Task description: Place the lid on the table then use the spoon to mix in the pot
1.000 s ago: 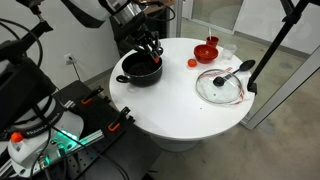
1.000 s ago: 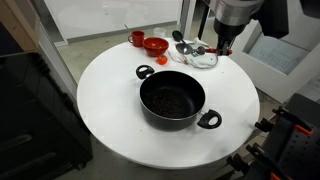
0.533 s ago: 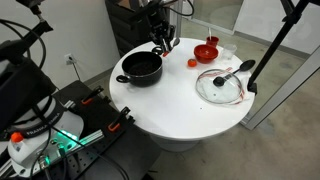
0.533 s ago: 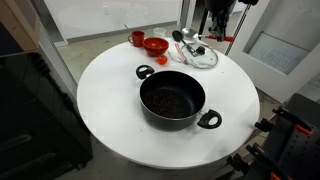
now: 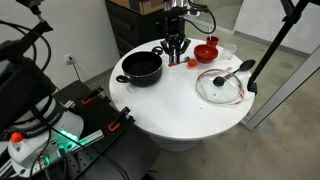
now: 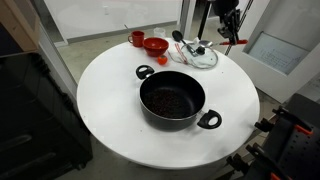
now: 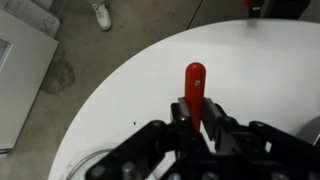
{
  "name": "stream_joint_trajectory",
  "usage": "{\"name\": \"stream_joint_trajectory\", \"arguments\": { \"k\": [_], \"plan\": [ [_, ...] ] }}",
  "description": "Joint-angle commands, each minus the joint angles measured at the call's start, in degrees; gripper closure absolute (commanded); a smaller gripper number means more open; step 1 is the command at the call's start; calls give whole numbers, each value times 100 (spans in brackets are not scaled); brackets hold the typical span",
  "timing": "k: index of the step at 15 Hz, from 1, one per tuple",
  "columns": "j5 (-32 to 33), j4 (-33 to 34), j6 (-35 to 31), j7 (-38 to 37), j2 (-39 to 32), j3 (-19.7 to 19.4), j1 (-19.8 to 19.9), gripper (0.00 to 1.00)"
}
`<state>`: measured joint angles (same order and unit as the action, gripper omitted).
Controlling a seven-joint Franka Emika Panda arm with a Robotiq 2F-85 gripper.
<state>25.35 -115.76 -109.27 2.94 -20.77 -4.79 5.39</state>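
Note:
My gripper goes down toward the open patch of white tabletop (image 5: 181,93) between the pot (image 5: 141,67) and the lid next and releases the spoon there, since that patch lies bare.
My gripper (image 5: 176,46) hangs over the white table (image 5: 170,105), between the black pot (image 5: 141,67) and the red bowl (image 5: 206,50). In the wrist view the gripper (image 7: 196,108) is shut on the spoon (image 7: 194,82), whose red handle sticks out past the fingers above the tabletop (image 7: 120,90). The spoon's darker end is hidden in that view. The glass lid (image 5: 220,85) lies flat on the table, apart from the pot. In an exterior view the open pot (image 6: 172,98) holds dark contents, and the lid (image 6: 197,55) rests behind it.
A black utensil (image 5: 236,70) lies by the lid. In both exterior views a red bowl (image 6: 155,45) and a small red cup (image 6: 137,38) stand near the table's far edge. A black stand (image 5: 270,50) rises beside the table.
The gripper has lifted away from the pot and travelled across the table toward the red bowl, with the spoon still in its grip. Pot and lid have not moved.

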Motion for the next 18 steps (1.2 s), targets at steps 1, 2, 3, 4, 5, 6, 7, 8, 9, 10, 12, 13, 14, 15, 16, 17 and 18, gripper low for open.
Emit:
{"name": "stream_joint_trajectory", "arguments": {
  "k": [1,2,3,4,5,6,7,8,9,10,12,13,14,15,16,17,18],
  "plan": [
    [-414,252,327,1229,-99,124,132,95],
    [-489,237,231,1501,-76,164,157,95],
    [-617,194,64,1735,-10,216,185,95],
    [-775,194,-34,1941,15,265,210,95],
    [-987,232,-101,2120,-7,326,225,95],
    [-1211,301,-125,2232,-72,373,237,95],
    [-1455,397,-210,2285,-172,418,253,95],
    [-1636,504,-230,2298,-269,443,248,95],
    [-1793,684,-346,2202,-460,450,240,95],
    [-1881,813,-516,2127,-608,441,235,95],
    [-1832,1134,-1008,1961,-1039,365,222,95],
    [-1710,1303,-1307,1884,-1294,309,218,95],
    [-1642,1451,-1529,1810,-1507,263,222,95],
    [-1583,1572,-1717,1765,-1696,220,228,95],
    [-1525,1663,-1803,1735,-1848,175,225,95],
    [-1481,1734,-1870,1733,-1978,139,232,95],
    [-1416,1766,-1882,1765,-2074,102,233,95]
  ]
}}
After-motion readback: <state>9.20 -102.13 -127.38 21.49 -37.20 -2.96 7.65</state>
